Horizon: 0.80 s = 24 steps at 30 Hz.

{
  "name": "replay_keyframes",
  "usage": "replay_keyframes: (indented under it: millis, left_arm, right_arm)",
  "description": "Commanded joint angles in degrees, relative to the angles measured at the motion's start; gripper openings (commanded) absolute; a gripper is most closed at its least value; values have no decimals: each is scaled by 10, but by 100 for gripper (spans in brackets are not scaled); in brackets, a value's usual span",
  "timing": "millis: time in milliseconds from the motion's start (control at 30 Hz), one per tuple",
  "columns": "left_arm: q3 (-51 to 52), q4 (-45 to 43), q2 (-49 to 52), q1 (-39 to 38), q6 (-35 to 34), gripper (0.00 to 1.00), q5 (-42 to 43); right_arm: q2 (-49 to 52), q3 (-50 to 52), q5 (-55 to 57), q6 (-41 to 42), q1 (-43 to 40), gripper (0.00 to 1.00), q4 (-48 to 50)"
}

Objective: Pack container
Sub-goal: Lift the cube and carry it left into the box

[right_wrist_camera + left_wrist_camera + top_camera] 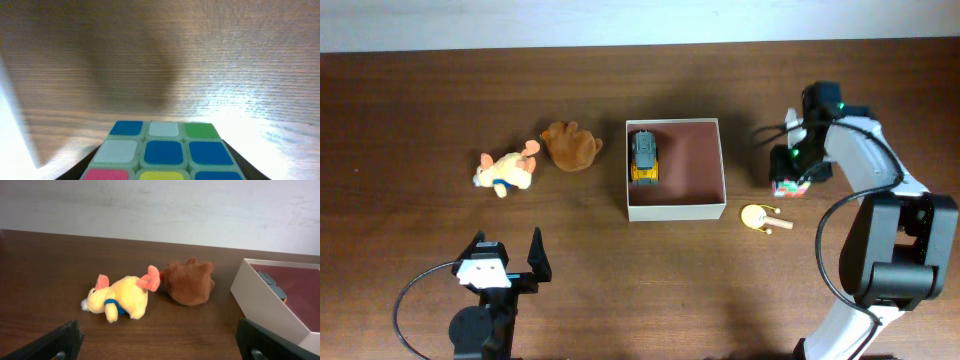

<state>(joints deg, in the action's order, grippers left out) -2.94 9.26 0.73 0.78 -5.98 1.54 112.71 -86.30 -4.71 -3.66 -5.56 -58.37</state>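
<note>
The right gripper lifts the cube (790, 185) over the container's side next, then lowers the cube into the container's far corner, since the car leaves that corner empty.
The container (675, 212), a shallow white-walled box with a pinkish-brown inside, sits mid-table with a grey and yellow toy car (644, 158) in its left part. To its right, a colourful puzzle cube (790, 185) is held up off the table by my right gripper. My right gripper (792, 172) is down over the cube. In the right wrist view the cube (162, 152) fills the gap of the right gripper (162, 167), with a dark finger against each side. My left gripper (507, 248) hovers open near the front left, with nothing in it. The left wrist view shows the left gripper (160, 342) wide apart over bare wood.
A yellow plush (506, 172) and a brown plush (572, 146) lie left of the container; both plushes (121, 299) (189, 282) and the container's wall (260, 302) show in the left wrist view. A small yellow disc toy (757, 217) lies in front of the cube.
</note>
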Motion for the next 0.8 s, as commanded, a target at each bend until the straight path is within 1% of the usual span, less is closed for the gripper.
replay_keyframes:
  millis: [0, 100, 167, 267, 333, 567, 667, 767]
  left_arm:
    - [3, 0, -4, 3, 9, 100, 7]
    - [3, 0, -4, 3, 9, 100, 7]
    - [3, 0, -4, 3, 9, 100, 7]
    - [3, 0, -4, 3, 9, 100, 7]
    - [3, 0, -4, 3, 9, 99, 6]
    - [3, 0, -4, 3, 9, 100, 7]
    - [3, 0, -4, 3, 9, 100, 7]
    - [3, 0, -4, 3, 9, 100, 6]
  right_arm:
    - [2, -82, -88, -4, 3, 50, -45]
    - [2, -139, -171, -8, 3, 50, -89]
    - [1, -172, -246, -25, 4, 47, -111]
    - [-1, -191, -339, -37, 12, 45, -116]
    - [-2, -191, -372, -37, 23, 45, -110]
    - [-1, -191, -371, -36, 101, 45, -78]
    - [1, -191, -327, -26, 143, 46, -51]
    - [6, -190, -246, 11, 178, 46, -30]
